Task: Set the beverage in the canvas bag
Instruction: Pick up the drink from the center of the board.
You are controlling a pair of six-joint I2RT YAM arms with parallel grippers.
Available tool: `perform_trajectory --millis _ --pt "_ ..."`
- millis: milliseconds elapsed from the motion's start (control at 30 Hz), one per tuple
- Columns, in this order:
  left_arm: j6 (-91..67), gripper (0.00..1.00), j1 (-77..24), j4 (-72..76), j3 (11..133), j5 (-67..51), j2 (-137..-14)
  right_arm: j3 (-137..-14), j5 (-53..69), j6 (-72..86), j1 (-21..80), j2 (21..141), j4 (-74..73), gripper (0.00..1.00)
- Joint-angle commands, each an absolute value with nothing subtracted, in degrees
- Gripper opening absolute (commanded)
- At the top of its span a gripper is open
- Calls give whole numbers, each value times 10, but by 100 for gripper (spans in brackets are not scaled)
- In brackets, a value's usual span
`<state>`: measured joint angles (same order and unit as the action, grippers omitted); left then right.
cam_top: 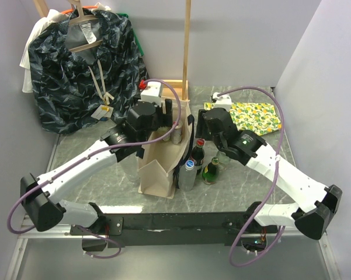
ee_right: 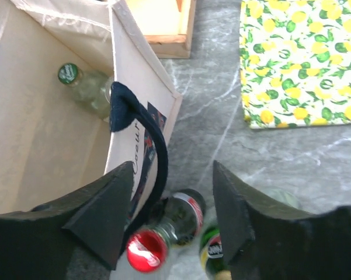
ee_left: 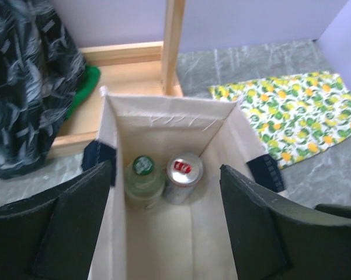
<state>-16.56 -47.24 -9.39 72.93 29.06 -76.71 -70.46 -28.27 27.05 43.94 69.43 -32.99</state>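
The bottle's cap is still off-center beside the bag-side finger, so my right gripper should move back and down, toward the bag (cam_top: 155, 169), onto the bottle's red cap (cam_top: 200, 142).
The beige canvas bag (cam_top: 155, 169) stands upright at the table's middle with its mouth open. My left gripper (ee_left: 166, 224) hangs open above the mouth, one finger over each side wall. Inside the bag (ee_left: 163, 125) stand a green-capped bottle (ee_left: 143, 175) and a silver can (ee_left: 184, 174). Just right of the bag stand four more beverages: a red-capped dark bottle (ee_right: 147, 249), a green bottle (ee_right: 213, 252), a blue-capped clear bottle (cam_top: 188, 174) and another clear bottle. My right gripper (ee_right: 172, 219) is open above the red-capped bottle, touching nothing. The bag's black handle (ee_right: 141, 135) loops beside its left finger.
A dark blue patterned garment (cam_top: 82, 70) hangs at the back left. A wooden frame with an upright post (cam_top: 187, 46) stands behind the bag. A lemon-print cloth (cam_top: 254, 116) lies flat at the back right. Walls close in on both sides.
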Motion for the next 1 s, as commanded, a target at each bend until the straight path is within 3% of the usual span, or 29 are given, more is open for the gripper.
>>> perform_trajectory --millis 0,333,633,967 --pt "-156 83 -474 -131 701 304 -731 -733 -290 251 437 665 -369 64" --pt "-185 91 -474 -143 647 283 -657 -711 -244 260 436 639 -396 66" --pt "-214 92 -456 -195 648 298 -678 -697 -210 231 439 638 -388 67" --pt "-254 91 -381 -171 620 179 -662 -684 -199 231 461 651 -392 67"
